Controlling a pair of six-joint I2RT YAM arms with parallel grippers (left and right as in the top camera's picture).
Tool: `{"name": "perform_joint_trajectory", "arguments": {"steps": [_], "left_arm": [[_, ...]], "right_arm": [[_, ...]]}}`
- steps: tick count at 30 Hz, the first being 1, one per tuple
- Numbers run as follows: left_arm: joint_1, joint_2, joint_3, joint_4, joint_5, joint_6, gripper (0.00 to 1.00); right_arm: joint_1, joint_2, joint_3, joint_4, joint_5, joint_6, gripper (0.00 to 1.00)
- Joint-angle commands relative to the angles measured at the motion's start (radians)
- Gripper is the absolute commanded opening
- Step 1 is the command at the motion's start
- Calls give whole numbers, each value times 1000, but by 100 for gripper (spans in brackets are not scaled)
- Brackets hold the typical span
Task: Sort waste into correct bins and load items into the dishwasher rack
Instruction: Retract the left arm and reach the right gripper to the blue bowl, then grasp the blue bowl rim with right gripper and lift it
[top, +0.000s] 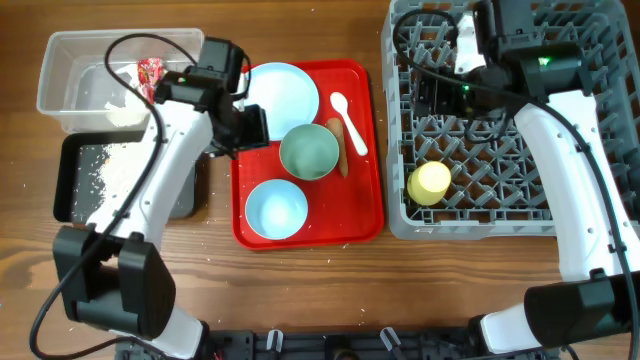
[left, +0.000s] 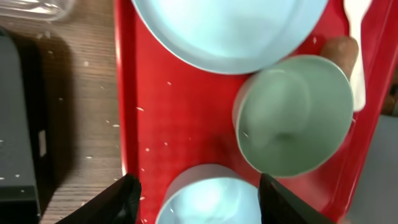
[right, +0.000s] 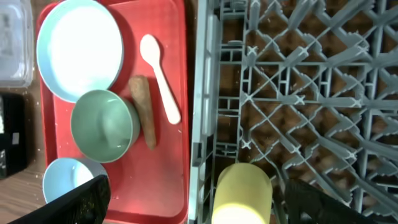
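My right gripper moves back and to the left in the overhead view next, then down onto the pale blue bowl's rack-side rim (top: 305, 208) (right: 91, 172), where bare tray leaves room.
On the red tray (top: 365, 215) sit a pale blue plate (top: 285, 90), a mint-green bowl (top: 310, 150), a pale blue bowl (top: 276, 208), a white spoon (top: 348, 120) and an orange-brown carrot-shaped piece (top: 339, 152). My left gripper (top: 245, 128) hovers open over the tray's left side; in its wrist view the pale blue bowl (left: 211, 199) shows below, between the fingers (left: 118, 202). The yellow cup (top: 430, 183) lies in the grey dishwasher rack (top: 500, 215). Above the rack, my right gripper (top: 437, 92) stands wide open, with the cup (right: 244, 193) below it. A red-and-white wrapper (top: 150, 72) lies in the clear tub (top: 70, 60).
The black tray (top: 70, 180) in front of the tub holds scattered white rice-like grains (top: 110, 165). A few grains dot the wooden table left of the red tray. The rack fills the right side, its pegs upright around the cup.
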Motion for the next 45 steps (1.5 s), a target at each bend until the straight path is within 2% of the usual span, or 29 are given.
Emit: {"name": "perform_joint_trajectory", "arguments": {"steps": [1,2,4,7,12,18,22,26,34,36,37,40,45], "left_arm": [[7,-19,13,13,13,10,65],[83,-21,21,47,52,-6,67],[135,-21,24,72,51,-5,68],[220,-21,24,118,50,-5,80],[317,-21,24,134,50,-2,100],[361,-21,24,124,50,-2,100],[361,-21,24,125,50,-2,100],[361,-21,24,124,50,-2,100],[361,-21,24,125,50,-2,100],[361,-21,24,124,50,-2,100],[361,-21,24,124,50,-2,100],[361,-21,24,124,50,-2,100],[361,-21,24,124,50,-2,100]], "right_arm": [[54,-8,8,63,-177,-33,78],[118,17,8,76,-166,-4,78],[171,46,8,80,-148,56,77],[262,108,8,79,-143,112,69],[412,221,7,65,-114,165,60],[553,294,-93,95,-87,273,51],[610,294,-231,217,-40,376,41],[613,294,-349,340,-71,384,38],[616,352,-354,352,-102,370,30],[616,352,-354,355,-103,371,24],[616,352,-354,356,-102,371,16],[616,352,-345,354,-101,367,4],[616,343,-291,292,-97,349,4]]}}
